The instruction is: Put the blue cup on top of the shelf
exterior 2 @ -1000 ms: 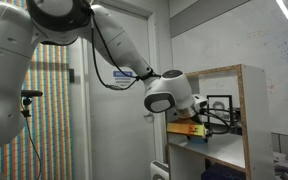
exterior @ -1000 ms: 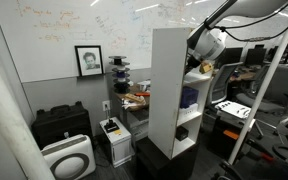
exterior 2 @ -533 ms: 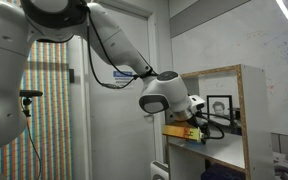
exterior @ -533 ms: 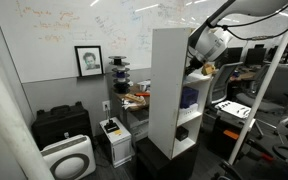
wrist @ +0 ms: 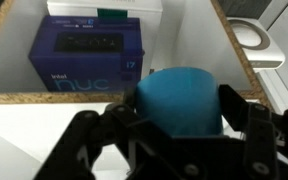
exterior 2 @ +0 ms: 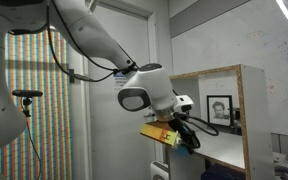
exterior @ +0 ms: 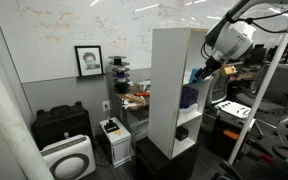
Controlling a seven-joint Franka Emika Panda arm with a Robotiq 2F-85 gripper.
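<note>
The cup (exterior 2: 189, 142) is hanging below the shelf's top panel (exterior 2: 219, 69), so I should next move my gripper up past the shelf's open side, then outward over that panel to let go of the cup.
The blue cup (wrist: 179, 95) is light sky-blue and sits between my gripper's (wrist: 180, 128) black fingers, which are shut on it. In both exterior views the gripper (exterior: 199, 70) (exterior 2: 183, 134) holds the cup (exterior: 195, 76) (exterior 2: 189, 142) in the air just in front of the open face of the white shelf (exterior: 169, 90) (exterior 2: 250, 120), at about the height of its upper compartment. The cup is outside the compartment. In the wrist view the shelf's chipboard edge (wrist: 44, 97) runs behind the cup.
A dark blue-purple box (wrist: 89, 55) lies in a shelf compartment below the cup, also visible in an exterior view (exterior: 189, 97). A white metal-frame rack (exterior: 269, 90) stands beside the shelf. A white appliance (exterior: 66, 158) and black case (exterior: 59, 125) sit on the floor.
My gripper has pulled back out of the shelf compartment with the blue cup in it and now hangs in front of the shelf's open face.
</note>
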